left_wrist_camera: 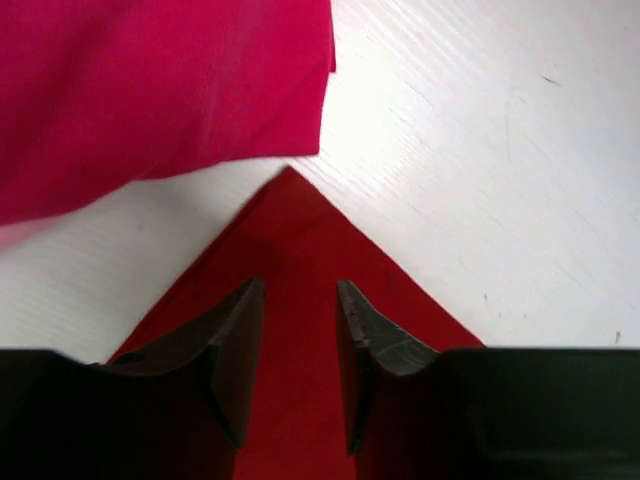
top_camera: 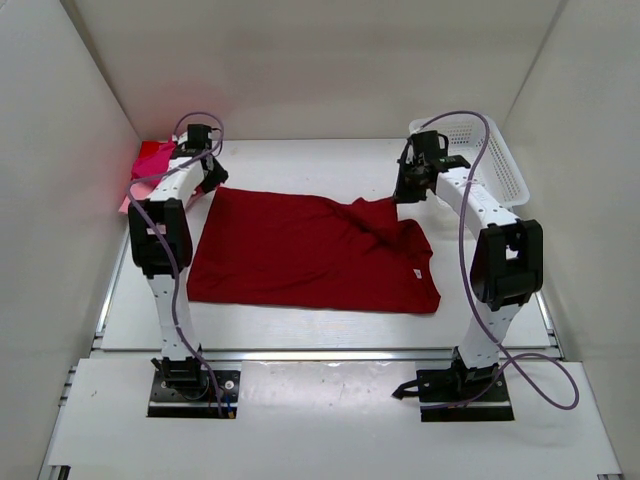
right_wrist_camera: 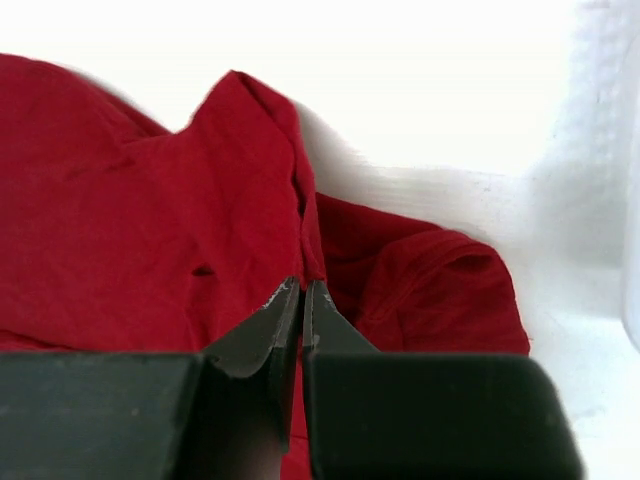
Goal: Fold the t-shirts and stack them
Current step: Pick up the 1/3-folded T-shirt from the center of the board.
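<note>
The left gripper needs to move outward and down next, to go around and close on the crimson shirt's far corner tip (left_wrist_camera: 289, 172), since the corner is still beyond the robot's open fingers.
The large dark crimson t-shirt (top_camera: 300, 255) lies spread across the middle of the table. My left gripper (top_camera: 207, 180) is open and low over the shirt's far left corner (left_wrist_camera: 295, 230), both fingers over the cloth with the corner tip (left_wrist_camera: 300, 285) ahead of them. My right gripper (top_camera: 405, 192) is shut on a raised fold of the crimson shirt (right_wrist_camera: 120, 220) at its far right edge (right_wrist_camera: 302, 285). The hot pink shirt (top_camera: 152, 160) lies folded at the far left, just beyond the corner (left_wrist_camera: 150, 90). A pale pink edge (top_camera: 127, 203) shows under it.
A white plastic mesh basket (top_camera: 500, 165) stands at the far right, close behind my right arm. White walls close in the table on the left, back and right. The crimson shirt is rumpled near its right sleeve (right_wrist_camera: 440, 290).
</note>
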You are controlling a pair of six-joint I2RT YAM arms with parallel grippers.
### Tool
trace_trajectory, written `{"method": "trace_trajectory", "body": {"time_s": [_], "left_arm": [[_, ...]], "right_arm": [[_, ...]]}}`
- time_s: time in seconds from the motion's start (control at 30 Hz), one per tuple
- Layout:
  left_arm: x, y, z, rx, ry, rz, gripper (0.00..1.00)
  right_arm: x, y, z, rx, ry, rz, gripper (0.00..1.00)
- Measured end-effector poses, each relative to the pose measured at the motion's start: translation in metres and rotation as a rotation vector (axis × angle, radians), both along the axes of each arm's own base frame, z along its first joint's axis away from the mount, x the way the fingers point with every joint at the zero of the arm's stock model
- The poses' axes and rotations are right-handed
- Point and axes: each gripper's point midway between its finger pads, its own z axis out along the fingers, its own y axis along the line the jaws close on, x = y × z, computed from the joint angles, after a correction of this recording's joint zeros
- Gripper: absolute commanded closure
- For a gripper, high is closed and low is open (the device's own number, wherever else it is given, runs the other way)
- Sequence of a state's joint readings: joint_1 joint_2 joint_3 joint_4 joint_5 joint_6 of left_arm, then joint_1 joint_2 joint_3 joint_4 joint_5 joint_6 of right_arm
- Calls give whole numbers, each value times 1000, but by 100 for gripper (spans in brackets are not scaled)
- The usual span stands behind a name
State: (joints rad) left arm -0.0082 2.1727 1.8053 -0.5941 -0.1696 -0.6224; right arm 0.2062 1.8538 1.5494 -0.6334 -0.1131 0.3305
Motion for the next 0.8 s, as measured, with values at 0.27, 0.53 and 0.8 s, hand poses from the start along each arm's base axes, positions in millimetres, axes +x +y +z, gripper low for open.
{"method": "trace_trajectory", "body": {"time_s": [0.27,0.53,0.8], "left_arm": [[23,10,-23,60,13,12,53],[21,14,-41,96,52,1,52],[24,9,-46,107,57,-16,52]], "right_arm": [[7,4,19,36,-31,31,100],[9,14,29,88,-43,68,100],[9,15,27,98,-36,72,100]]}}
